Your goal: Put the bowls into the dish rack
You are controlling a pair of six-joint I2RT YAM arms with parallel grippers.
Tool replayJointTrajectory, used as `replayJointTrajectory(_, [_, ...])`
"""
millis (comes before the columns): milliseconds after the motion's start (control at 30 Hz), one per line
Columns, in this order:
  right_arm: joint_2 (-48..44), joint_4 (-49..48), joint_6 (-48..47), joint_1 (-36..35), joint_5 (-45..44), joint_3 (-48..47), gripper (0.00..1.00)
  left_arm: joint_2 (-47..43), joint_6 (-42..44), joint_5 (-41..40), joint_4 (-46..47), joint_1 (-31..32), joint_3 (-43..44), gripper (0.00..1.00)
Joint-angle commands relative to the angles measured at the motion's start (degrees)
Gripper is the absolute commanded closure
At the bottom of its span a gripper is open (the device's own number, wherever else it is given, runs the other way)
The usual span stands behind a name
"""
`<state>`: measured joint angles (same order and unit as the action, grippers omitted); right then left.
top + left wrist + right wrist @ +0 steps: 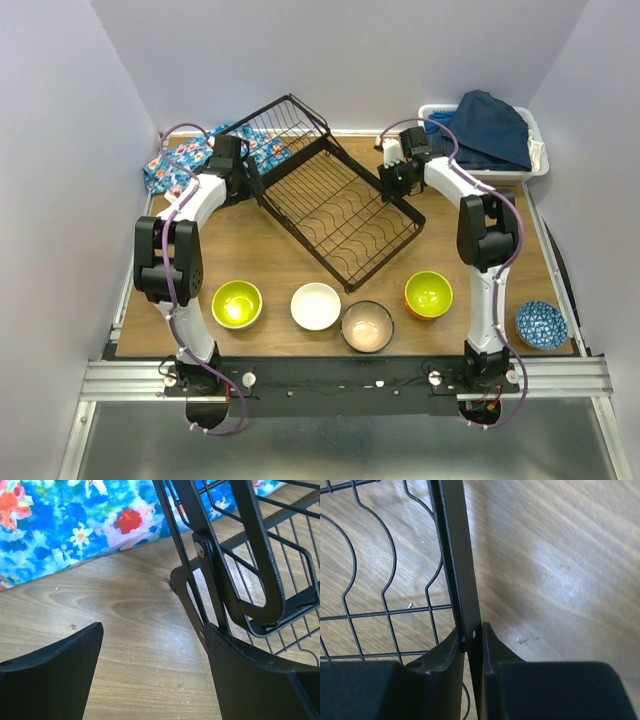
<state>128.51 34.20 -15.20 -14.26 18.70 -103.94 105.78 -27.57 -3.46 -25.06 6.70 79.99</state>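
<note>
I will pull the rack's bar with my right gripper back over the bare wood beyond the orange bowl and release it there, since the rack is crooked.
The black wire dish rack [340,205] lies at an angle on the middle of the table, its hinged end panel [285,120] raised at the back. My right gripper [474,636] is shut on the flat black bar [456,555] of the rack's right end, one finger on each side. My left gripper [152,635] stands open over bare wood at the rack's left corner [215,570], its right finger against the frame. A row of bowls sits near the front: yellow-green [237,303], white [315,305], beige [367,326], orange with lime inside [428,294] and blue-white patterned [541,324].
A floral blue cloth [185,160] lies at the back left, just behind my left gripper [248,182]. A white bin of dark blue clothes [490,135] stands at the back right, behind my right gripper [393,186]. Walls close in on three sides.
</note>
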Motion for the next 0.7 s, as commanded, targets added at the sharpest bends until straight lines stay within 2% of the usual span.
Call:
replayJointTrajectory(0, [-5.2, -1.2, 11.2, -0.7, 0.8, 3.8, 0.99, 3.3, -0.5, 3.1, 7.2, 4.5, 4.7, 0.08])
replayJointTrajectory(433, [-10.1, -6.2, 25.3, 1.7, -1.2, 10.3, 0.99, 8.0, 1.8, 3.3, 8.6, 9.0, 10.3, 0.08])
replayJointTrajectory(667, [-13.1, -6.9, 33.3, 2.0, -2.8, 10.9, 0.99, 13.7, 4.7, 3.4, 9.2, 11.8, 19.1, 0.08])
